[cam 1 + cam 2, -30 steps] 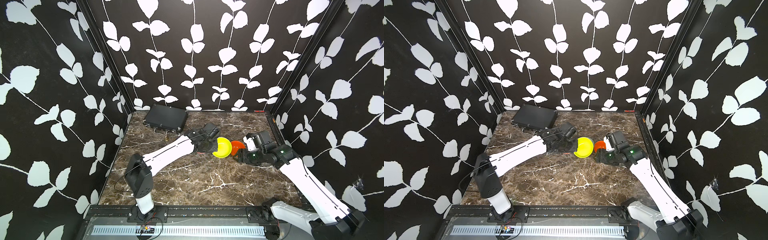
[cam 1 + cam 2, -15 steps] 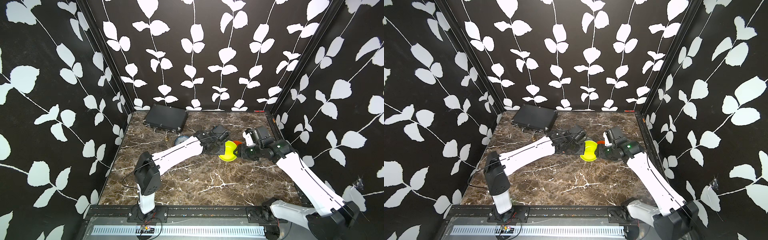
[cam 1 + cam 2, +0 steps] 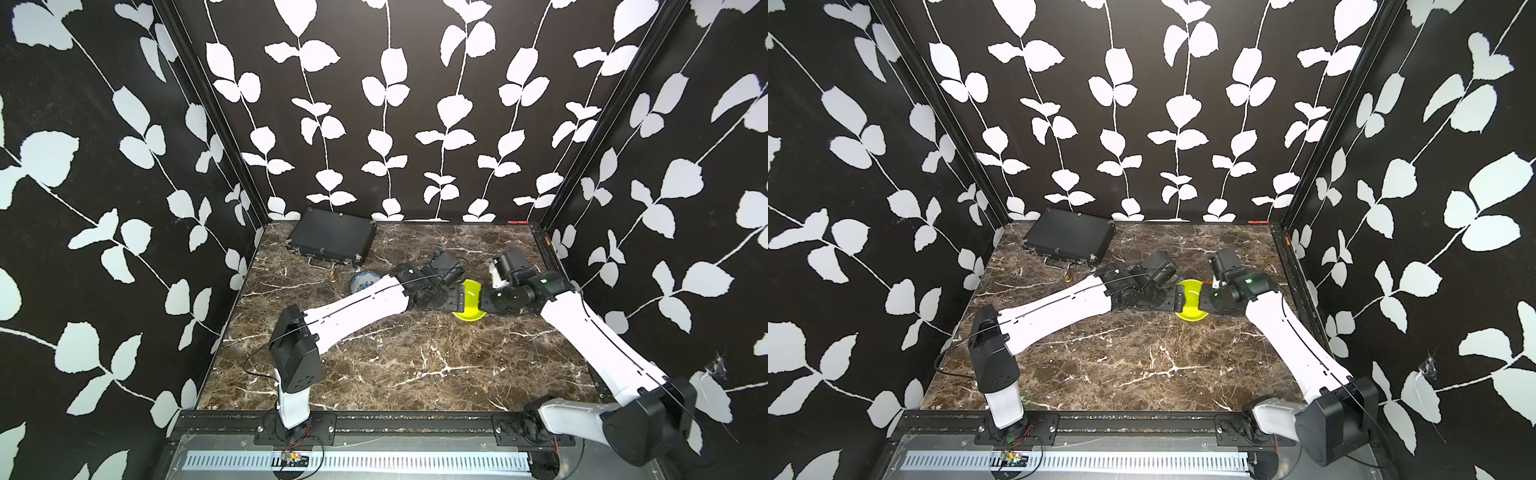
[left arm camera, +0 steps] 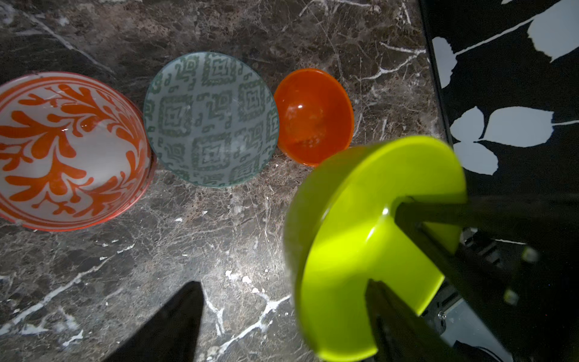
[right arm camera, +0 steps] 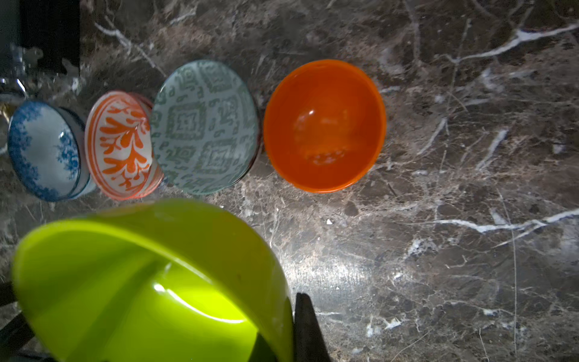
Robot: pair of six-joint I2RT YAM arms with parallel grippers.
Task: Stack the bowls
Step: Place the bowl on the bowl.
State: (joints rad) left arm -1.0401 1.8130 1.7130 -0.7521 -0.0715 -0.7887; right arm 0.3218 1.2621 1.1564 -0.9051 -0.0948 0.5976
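Note:
The plain orange bowl (image 5: 324, 125) is open and empty, so the robot's right gripper will next carry the plain lime bowl (image 5: 141, 282) outward and down into it and release the lime bowl's rim there.
The plain lime bowl (image 3: 469, 301) (image 3: 1190, 303) hangs tilted between my two grippers. My right gripper (image 5: 288, 341) is shut on the lime bowl's (image 5: 141, 282) wall, one finger inside and one outside. My left gripper (image 4: 282, 326) stands open around the lime bowl's (image 4: 369, 238) opposite wall, its outer finger well clear. On the table, a row of bowls lies beyond: plain orange (image 5: 324, 125), pale green patterned (image 5: 203, 125), orange-white (image 5: 120, 144) and blue-white floral (image 5: 44, 150) (image 3: 365, 279). The arms hide most of this row in both top views.
A flat black case (image 3: 332, 241) lies at the back left of the marble table (image 3: 415, 365), with a small brass piece (image 3: 333, 279) just in front of it. Black walls with a white leaf pattern close in three sides, the right one near my right arm.
My left gripper has opened and let go of the lime bowl. My right gripper has closed on the bowl's wall. The bowl has shifted to the right.

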